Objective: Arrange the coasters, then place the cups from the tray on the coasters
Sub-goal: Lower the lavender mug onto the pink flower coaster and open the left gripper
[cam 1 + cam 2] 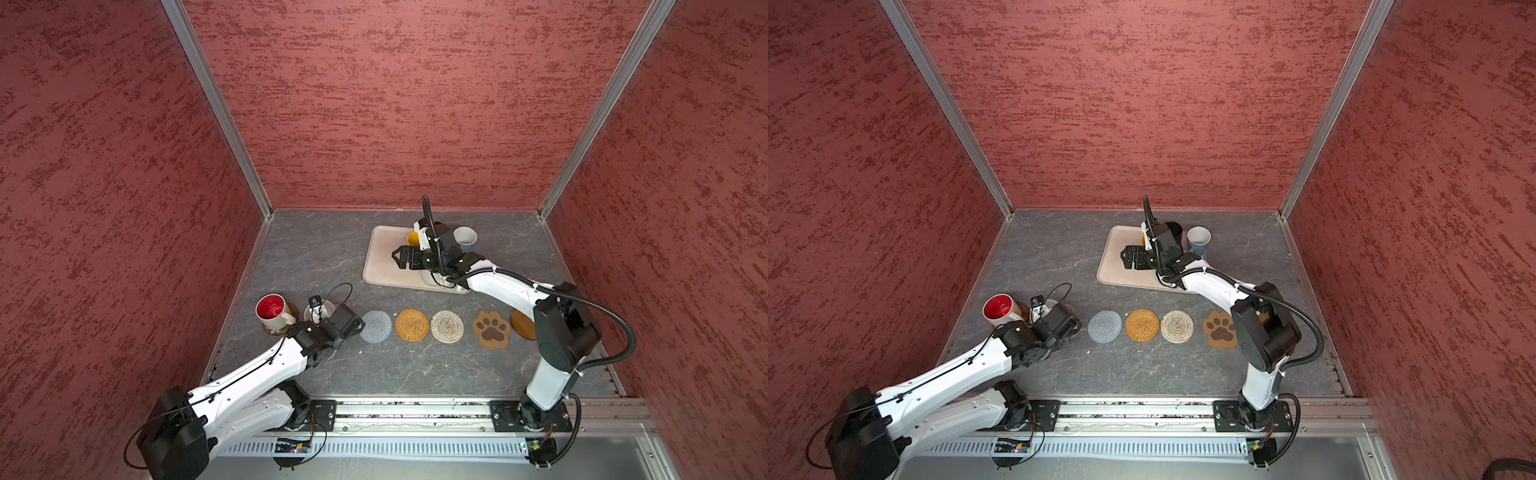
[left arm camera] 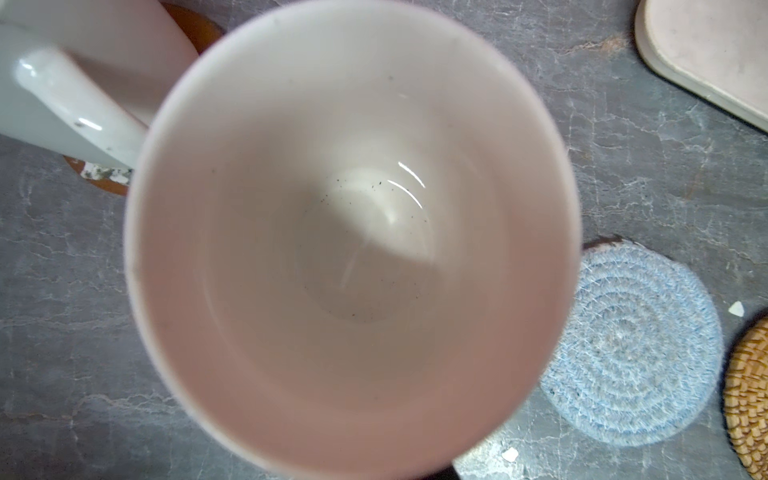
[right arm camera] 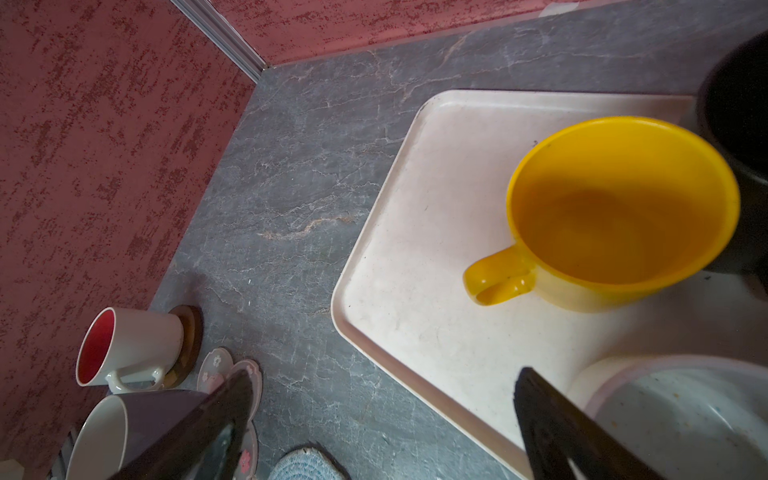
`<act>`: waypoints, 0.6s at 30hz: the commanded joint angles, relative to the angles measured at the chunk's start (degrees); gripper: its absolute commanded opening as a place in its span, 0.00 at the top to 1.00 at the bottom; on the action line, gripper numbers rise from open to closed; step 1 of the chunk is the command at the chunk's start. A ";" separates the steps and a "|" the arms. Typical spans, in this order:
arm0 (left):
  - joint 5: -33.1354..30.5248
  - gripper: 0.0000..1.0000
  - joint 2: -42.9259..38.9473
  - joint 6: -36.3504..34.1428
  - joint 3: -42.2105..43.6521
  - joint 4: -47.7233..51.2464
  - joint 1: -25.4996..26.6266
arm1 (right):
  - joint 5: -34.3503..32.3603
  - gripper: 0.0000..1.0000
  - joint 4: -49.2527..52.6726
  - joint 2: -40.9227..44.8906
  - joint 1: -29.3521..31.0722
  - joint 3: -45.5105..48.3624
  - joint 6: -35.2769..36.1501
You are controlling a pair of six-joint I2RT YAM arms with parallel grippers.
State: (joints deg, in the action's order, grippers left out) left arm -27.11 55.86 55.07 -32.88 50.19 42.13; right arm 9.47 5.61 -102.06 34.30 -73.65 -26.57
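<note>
My left gripper lowers over the pink flower coaster next and opens to release the lavender cup's handle, because that coaster lies beneath the cup.
My left gripper (image 1: pixel 316 309) is shut on the handle of a lavender cup (image 2: pixel 353 249), which stands over the pink flower coaster (image 3: pixel 232 374); the cup hides its fingers in the left wrist view. Beside it a red-inside cup (image 1: pixel 272 311) rests on a wooden disc (image 1: pixel 274 331). Grey-blue (image 1: pixel 376 327), orange-tan (image 1: pixel 412 325), beige (image 1: pixel 447 326), paw (image 1: pixel 491 329) and wooden (image 1: pixel 521 325) coasters lie in a row. My right gripper (image 3: pixel 382 419) hangs open over the tray (image 1: pixel 382 257), near the yellow cup (image 3: pixel 623 208), black cup (image 3: pixel 739 124) and a white cup (image 3: pixel 685 415).
A light blue cup (image 1: pixel 465 239) stands at the tray's far right corner. The right arm's elbow (image 1: pixel 561 328) hangs over the right end of the coaster row. Red walls close in the grey stone tabletop (image 1: pixel 316 257) on three sides.
</note>
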 commanded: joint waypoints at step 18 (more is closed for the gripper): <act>-1.72 1.00 0.81 -1.61 2.19 -7.30 -2.25 | 0.94 0.01 -1.65 1.23 0.49 2.06 -0.43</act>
State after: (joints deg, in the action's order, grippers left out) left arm -26.94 56.73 54.37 -30.72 45.98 40.36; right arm 9.89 5.39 -102.06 34.37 -72.05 -26.63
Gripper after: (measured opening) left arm 0.169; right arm 0.987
